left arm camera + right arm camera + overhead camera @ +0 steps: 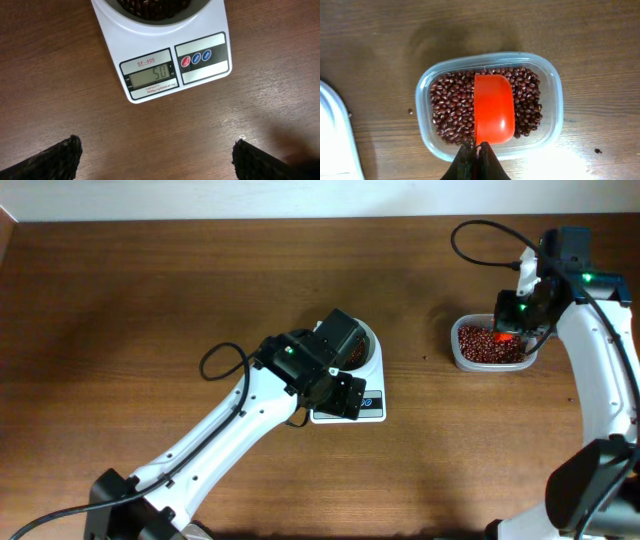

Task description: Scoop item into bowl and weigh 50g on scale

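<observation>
The scale's display already shows the target weight, so my right gripper needs to move down toward the beans in the clear tub and release the red scoop's handle there.
The white scale point(368, 406) stands mid-table; in the left wrist view point(165, 60) its display reads 50. The white bowl point(369, 352) sits on it with dark red-brown beans point(150, 6) inside, mostly hidden by my left arm. My left gripper point(156, 157) is open and empty above bare wood just in front of the scale. My right gripper point(477, 155) is shut on the handle of an empty red scoop point(493, 107), held over the clear tub point(551, 85) of beans point(451, 107) at the right point(492, 345).
The clear tub point(456, 350) stands near the table's right side. A white flat object point(335, 140) shows at the left edge of the right wrist view. A few stray beans point(598, 150) lie on the wood beside the tub.
</observation>
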Available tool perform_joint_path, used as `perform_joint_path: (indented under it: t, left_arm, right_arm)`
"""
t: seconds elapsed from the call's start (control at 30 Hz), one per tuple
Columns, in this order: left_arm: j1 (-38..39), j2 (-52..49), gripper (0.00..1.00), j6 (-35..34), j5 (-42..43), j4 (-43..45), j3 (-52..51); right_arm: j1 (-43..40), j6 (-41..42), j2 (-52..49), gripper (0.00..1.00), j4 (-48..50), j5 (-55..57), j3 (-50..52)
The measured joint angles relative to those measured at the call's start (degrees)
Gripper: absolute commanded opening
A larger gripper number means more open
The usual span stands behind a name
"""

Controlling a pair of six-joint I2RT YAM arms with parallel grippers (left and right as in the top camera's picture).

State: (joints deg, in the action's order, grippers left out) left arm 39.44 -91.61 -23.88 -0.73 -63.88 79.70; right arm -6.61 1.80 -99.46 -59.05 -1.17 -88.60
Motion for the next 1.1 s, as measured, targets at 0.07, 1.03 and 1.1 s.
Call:
perform_joint_path:
  t: [0.07,1.03,1.1]
  left_arm:
    - [0.0,0.0,0.99,0.0,0.0,0.0,0.0]
    - [0.0,0.0,0.99,0.0,0.0,0.0,0.0]
    - [0.0,0.0,0.99,0.0,-0.1,-0.1,0.0]
  right_arm:
    - [0.0,0.0,-3.6,0.04,-0.1,-0.1,0.1]
    - [-8.2,-4.0,-14.3,0.99,-5.9,5.1,-16.5]
    - [-5.0,-4.2,-14.3,0.99,-14.6,-0.5,-24.0]
